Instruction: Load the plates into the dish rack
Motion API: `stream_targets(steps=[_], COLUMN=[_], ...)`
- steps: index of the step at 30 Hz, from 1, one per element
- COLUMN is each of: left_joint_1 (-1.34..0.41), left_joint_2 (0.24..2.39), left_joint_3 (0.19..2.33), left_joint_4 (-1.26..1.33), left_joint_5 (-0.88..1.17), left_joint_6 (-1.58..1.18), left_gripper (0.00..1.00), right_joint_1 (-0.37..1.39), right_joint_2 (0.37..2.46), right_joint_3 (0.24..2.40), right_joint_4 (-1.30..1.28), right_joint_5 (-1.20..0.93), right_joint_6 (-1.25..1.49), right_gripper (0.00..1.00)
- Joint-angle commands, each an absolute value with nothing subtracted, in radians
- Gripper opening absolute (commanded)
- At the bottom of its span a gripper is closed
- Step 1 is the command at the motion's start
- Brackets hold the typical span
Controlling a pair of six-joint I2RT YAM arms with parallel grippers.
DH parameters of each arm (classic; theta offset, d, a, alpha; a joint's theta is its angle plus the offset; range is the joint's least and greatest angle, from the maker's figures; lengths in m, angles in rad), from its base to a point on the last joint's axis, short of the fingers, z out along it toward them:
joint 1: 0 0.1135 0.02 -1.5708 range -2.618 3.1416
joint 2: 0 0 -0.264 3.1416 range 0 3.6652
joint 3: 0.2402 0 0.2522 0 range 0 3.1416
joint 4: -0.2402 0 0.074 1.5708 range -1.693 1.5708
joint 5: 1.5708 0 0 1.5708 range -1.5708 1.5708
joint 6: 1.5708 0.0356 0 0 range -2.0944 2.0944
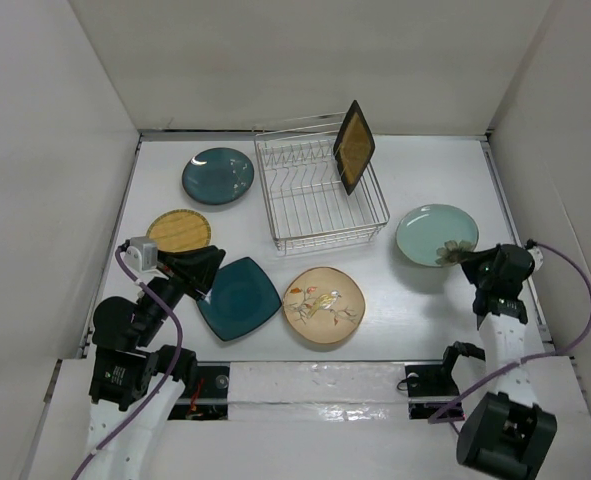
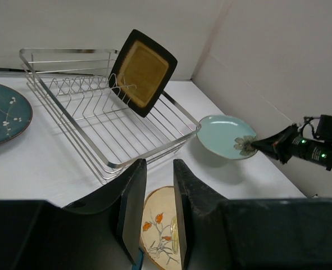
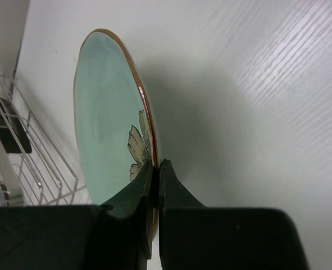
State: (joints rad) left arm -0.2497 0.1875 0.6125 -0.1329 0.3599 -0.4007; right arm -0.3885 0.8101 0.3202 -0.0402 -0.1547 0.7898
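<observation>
I need to lift my right gripper outward over the rack (image 1: 330,237) next, turn the pale green plate upright and lower it at the rack's empty wires beside the amber plate.
My right gripper (image 3: 157,166) is shut on the near rim of the pale green plate (image 3: 107,129), right of the dish rack (image 1: 330,237); the plate (image 1: 433,233) casts a shadow below it. The black-rimmed amber square plate (image 1: 354,146) stands upright in the rack's far right end. My left gripper (image 1: 207,268) hovers at the left corner of the dark teal rounded-square plate (image 1: 240,298), jaws slightly apart with nothing between them (image 2: 159,169). The beige bird plate (image 1: 322,305), yellow plate (image 1: 178,231) and dark teal round plate (image 1: 218,176) lie flat on the table.
White walls close in the table on the left, right and far sides. The rack's tines (image 2: 81,90) left of the amber plate (image 2: 143,70) hold nothing. My right gripper (image 2: 255,145) shows at the pale green plate's edge (image 2: 222,135) in the left wrist view.
</observation>
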Motion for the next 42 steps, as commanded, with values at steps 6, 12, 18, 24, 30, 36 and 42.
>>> stream_targets(steps=[6,12,18,24,30,36,42], left_joint_1=[-0.256,-0.256,-0.256,-0.256,-0.256,-0.256,-0.256], left_joint_2=[0.207,0.213,0.232,0.233,0.239,0.242,0.250], left_joint_3=[0.615,0.615,0.615,0.615,0.615,0.615,0.615], left_joint_4=[-0.097,-0.095,-0.094,-0.097,-0.095,-0.095,-0.095], left_joint_5=[0.377,0.376,0.385,0.382,0.384,0.380,0.379], left_joint_6=[-0.394,-0.396,-0.394,-0.394,-0.393,-0.393,-0.393], left_gripper=[0.30,0.33,0.33,0.33,0.33,0.33,0.33], right_joint_1=[-0.093,0.323,0.567,0.578,0.578,0.588,0.588], right_joint_2=[0.673,1.052,1.548,1.836,2.006,2.059,2.117], right_joint_3=[0.785,1.204,1.728,2.103,2.266,2.171,2.151], right_joint_4=[0.073,0.064,-0.078,-0.179,-0.180,-0.100,-0.052], right_joint_5=[0.109,0.346,0.658,0.787,0.864,0.900,0.905], right_joint_6=[0.766,0.448,0.098,-0.080,-0.195,-0.233,-0.258], right_gripper=[0.00,0.00,0.00,0.00,0.00,0.00,0.00])
